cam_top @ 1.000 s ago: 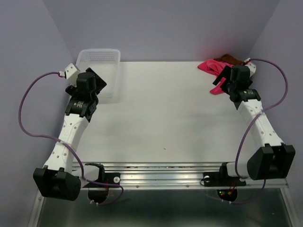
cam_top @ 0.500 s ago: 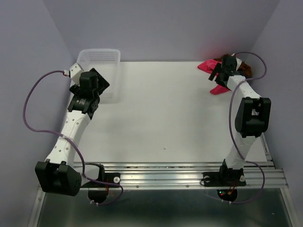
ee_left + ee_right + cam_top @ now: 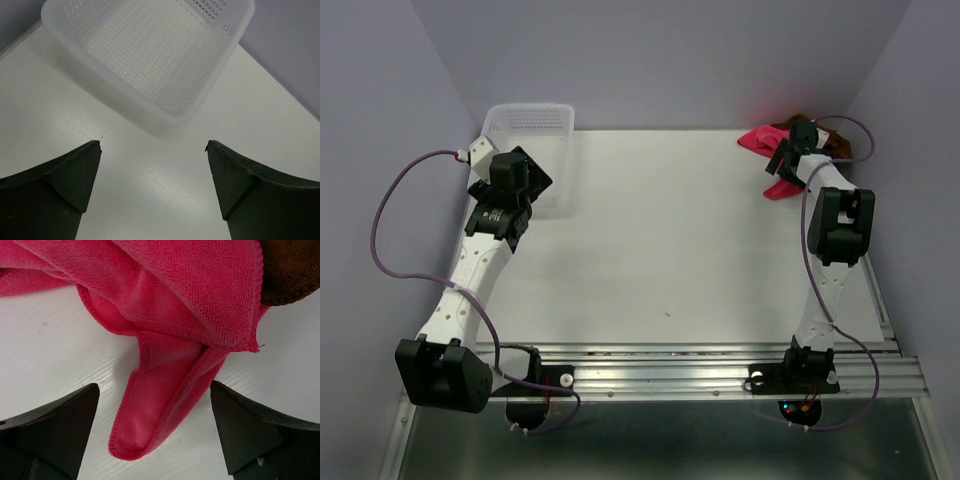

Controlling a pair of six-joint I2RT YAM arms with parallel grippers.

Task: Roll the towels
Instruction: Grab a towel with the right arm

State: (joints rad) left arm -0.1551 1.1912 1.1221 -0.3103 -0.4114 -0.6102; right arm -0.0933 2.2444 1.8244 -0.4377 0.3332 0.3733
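The loose pink corner already lies between the right gripper's open fingers, so the gripper next needs to stay low over it and close on the narrow part of the pink towel behind the tip (image 3: 785, 187) (image 3: 161, 394).
The pink-red towel (image 3: 760, 140) lies crumpled at the table's far right corner. One loose corner of it (image 3: 150, 410) points toward me. The rust brown towel (image 3: 290, 270) lies against the pink one; in the top view (image 3: 832, 143) it is mostly hidden by my right wrist. My right gripper (image 3: 785, 172) is open, low over the table, with the pink corner lying between its fingers (image 3: 154, 386) and touching neither. My left gripper (image 3: 528, 172) is open and empty above bare table (image 3: 152, 145), facing the basket.
A white perforated plastic basket (image 3: 530, 130) stands at the far left corner, empty, just ahead of my left fingers in the left wrist view (image 3: 170, 112). Purple walls close in the back and both sides. The right arm is folded steeply upward near the right wall.
My right arm has swung back toward the far right corner and folded up, bringing its gripper down around the pink towel's corner. The left arm has shifted only slightly.
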